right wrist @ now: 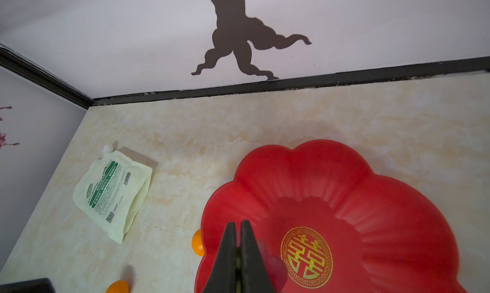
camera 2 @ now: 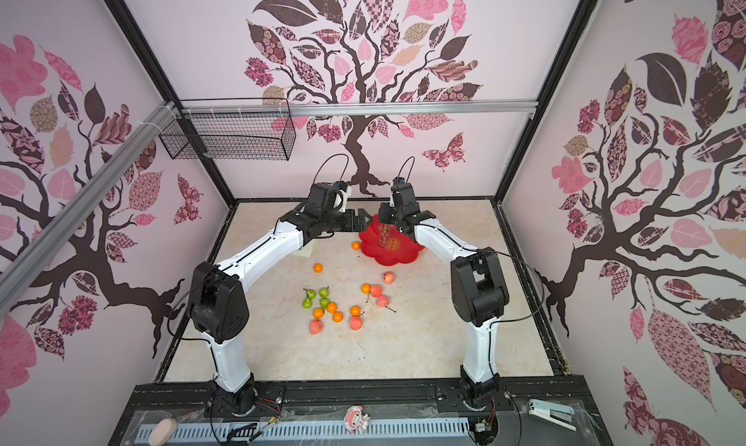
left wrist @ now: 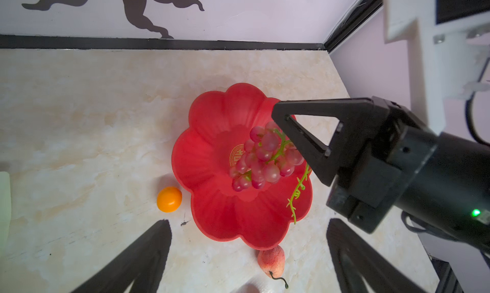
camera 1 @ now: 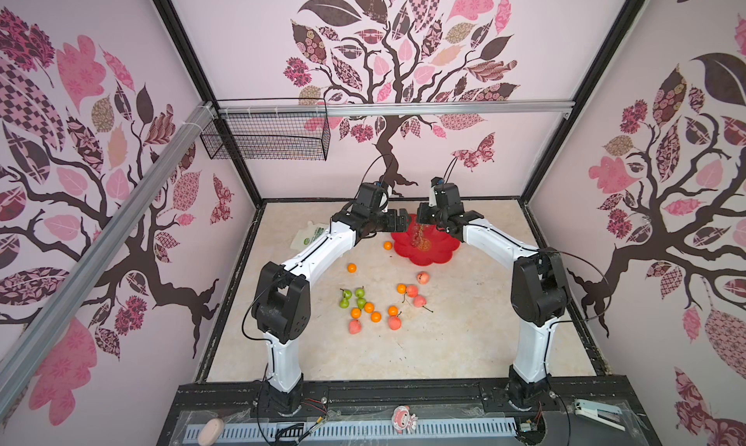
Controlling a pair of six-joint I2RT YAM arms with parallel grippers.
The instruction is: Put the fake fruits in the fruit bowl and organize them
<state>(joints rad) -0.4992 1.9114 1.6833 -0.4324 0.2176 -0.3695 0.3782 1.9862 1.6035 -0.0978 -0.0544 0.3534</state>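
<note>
I need to move my right gripper down and away from the orange by the bowl's rim, over the bowl's opposite petal point(right wrist: 411, 224). The bunch is still hanging, so this should bring it down into the bowl before I open the gripper to free the stem.
The red flower-shaped fruit bowl point(camera 1: 438, 256) point(camera 2: 405, 256) point(left wrist: 212, 151) point(right wrist: 371, 198) sits at the back of the table. My right gripper point(camera 1: 424, 218) point(camera 2: 386, 218) point(left wrist: 299, 135) point(right wrist: 238, 225) is shut on the green stem of the grape bunch point(camera 1: 420, 238) point(left wrist: 262, 159), which hangs over the bowl's gold centre. My left gripper point(camera 1: 403, 220) point(camera 2: 363, 217) point(left wrist: 249, 222) is open and empty, just left of the bowl. One orange point(camera 1: 387, 245) point(left wrist: 169, 199) lies by the bowl's rim. Green pears point(camera 1: 355, 298), more oranges point(camera 1: 375, 317) and peaches point(camera 1: 422, 277) point(left wrist: 271, 259) lie nearer the front.
A white pouch with a green label point(camera 1: 313, 236) point(right wrist: 114, 193) lies left of the bowl, partly under my left arm. A black wire basket point(camera 1: 266, 137) hangs on the back left rail. The back wall stands close behind the bowl.
</note>
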